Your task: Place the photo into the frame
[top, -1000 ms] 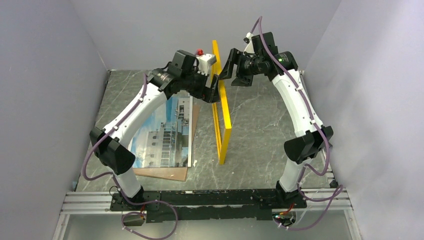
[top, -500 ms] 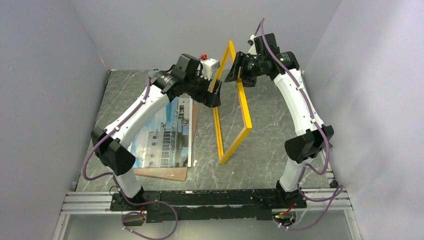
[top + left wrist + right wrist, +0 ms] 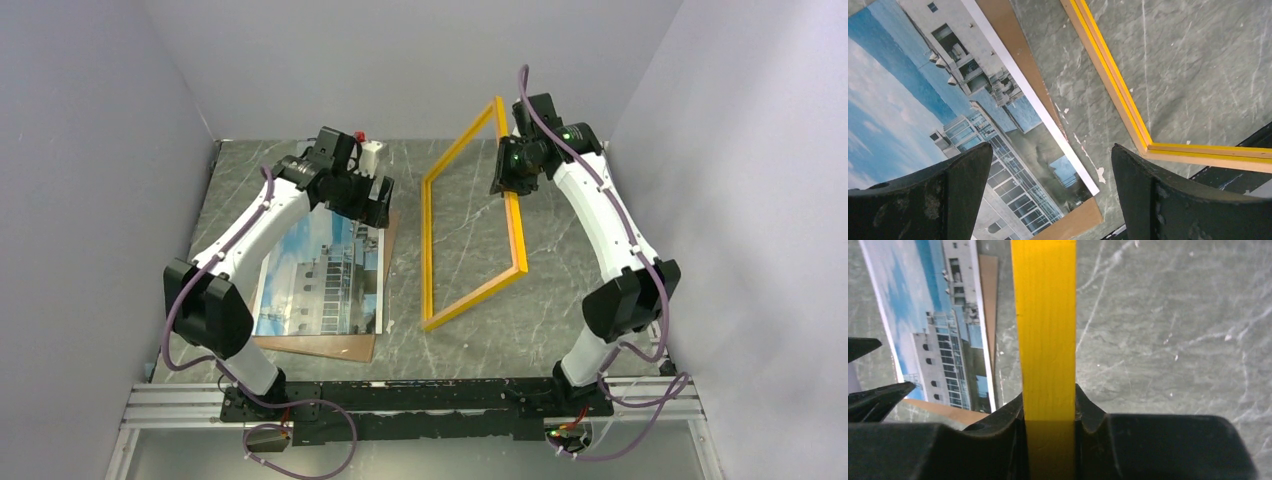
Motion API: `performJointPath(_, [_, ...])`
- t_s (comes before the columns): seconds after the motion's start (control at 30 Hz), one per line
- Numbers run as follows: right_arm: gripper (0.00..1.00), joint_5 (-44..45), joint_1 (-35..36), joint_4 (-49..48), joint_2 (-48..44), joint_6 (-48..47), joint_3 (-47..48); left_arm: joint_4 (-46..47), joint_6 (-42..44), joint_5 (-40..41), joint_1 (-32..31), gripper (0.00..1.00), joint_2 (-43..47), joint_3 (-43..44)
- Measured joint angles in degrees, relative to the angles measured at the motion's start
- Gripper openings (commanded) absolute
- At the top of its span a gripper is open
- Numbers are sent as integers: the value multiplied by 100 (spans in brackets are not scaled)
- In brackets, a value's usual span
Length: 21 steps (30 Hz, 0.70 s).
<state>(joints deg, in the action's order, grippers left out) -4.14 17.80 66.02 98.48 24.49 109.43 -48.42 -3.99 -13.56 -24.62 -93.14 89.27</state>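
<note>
The yellow frame [image 3: 427, 250] still leans tilted, so next my right gripper should lower the raised bar down onto the bare tabletop below it and release the bar there.
The yellow frame [image 3: 427, 250] leans tilted over the middle of the table, its near corner on the surface. My right gripper [image 3: 508, 172] is shut on the frame's raised far-right bar; in the right wrist view the yellow bar [image 3: 1045, 315] fills the gap between the jaws of the right gripper [image 3: 1049, 400]. The photo [image 3: 320, 270], a white-grey building under blue sky, lies flat at the left on a brown backing board [image 3: 335, 347]. My left gripper [image 3: 366, 196] hovers open over the photo's far end. In the left wrist view this gripper [image 3: 1052, 150] holds nothing, above the photo [image 3: 923, 100] and beside the frame's corner [image 3: 1113, 85].
The grey marble table [image 3: 560, 300] is closed in by light walls on the left, back and right. A metal rail [image 3: 420, 395] carries both arm bases along the near edge. The backing board [image 3: 1073, 222] sticks out past the photo's near and right sides.
The frame swung from edge-on and upright to tilted towards the right. The right gripper closed on its bar. The left gripper drew back left over the photo.
</note>
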Motion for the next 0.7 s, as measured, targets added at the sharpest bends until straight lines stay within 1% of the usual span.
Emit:
performJointPath(0.17, [15,481,-11,-216,-529,-33,-925,83,170,105,24,95,-48,-46])
performJointPath(0.3, [15,787,-22,-345,-774,-61,-1445,186,304,205,33,95,-98,-116])
performJointPath(0.57, [16,1036,-22,-789,-813,-243,-2277,337,535,352,46,95,-264,-332])
performJointPath(0.7, [17,1187,-15,-929,-680,-361,-2575,345,623,448,46,95,-317,-358])
